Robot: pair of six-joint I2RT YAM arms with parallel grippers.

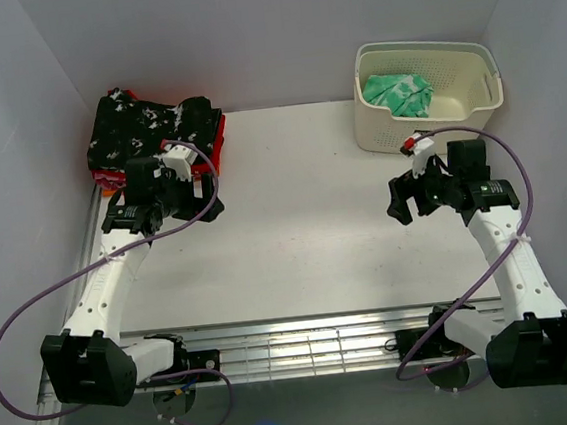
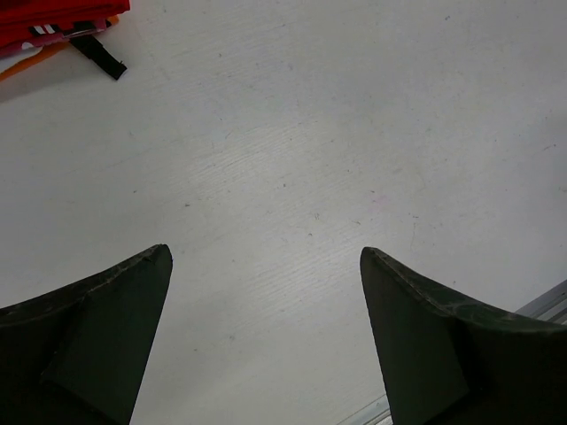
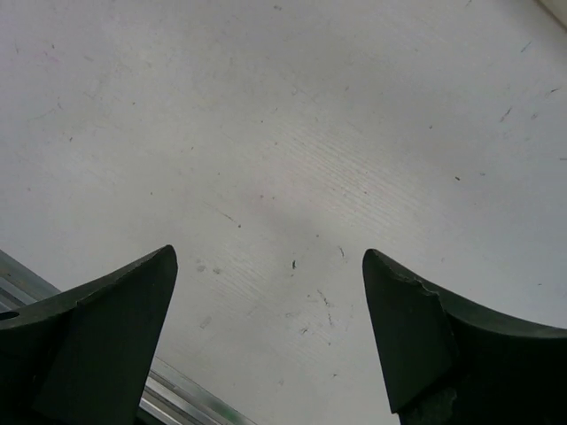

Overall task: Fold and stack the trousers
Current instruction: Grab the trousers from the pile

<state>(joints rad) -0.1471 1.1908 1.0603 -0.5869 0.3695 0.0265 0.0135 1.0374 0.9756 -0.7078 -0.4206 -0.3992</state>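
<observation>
The bunched trousers' fold (image 1: 415, 92) is inside the basket, outward of the robot's right fingers, so the right gripper should next move outward over the basket's near rim and down onto it.
The green and white tie-dye trousers (image 1: 400, 94) lie bunched inside a cream plastic basket (image 1: 473, 94) at the back right of the table. My right gripper (image 1: 405, 199) is open and empty, above the bare table in front of and left of the basket. My left gripper (image 1: 177, 198) is open and empty, just in front of the folded pile at the back left. In both wrist views the jaws stand wide apart over bare white table, with nothing between them. The trousers do not show in either wrist view.
A folded black white-speckled garment (image 1: 145, 125) lies on red and orange folded clothes (image 1: 219, 143) at the back left; a red edge with a black strap shows in the left wrist view (image 2: 53, 22). White walls (image 1: 276, 32) close the back and sides. A metal rail (image 1: 305, 336) runs along the near edge.
</observation>
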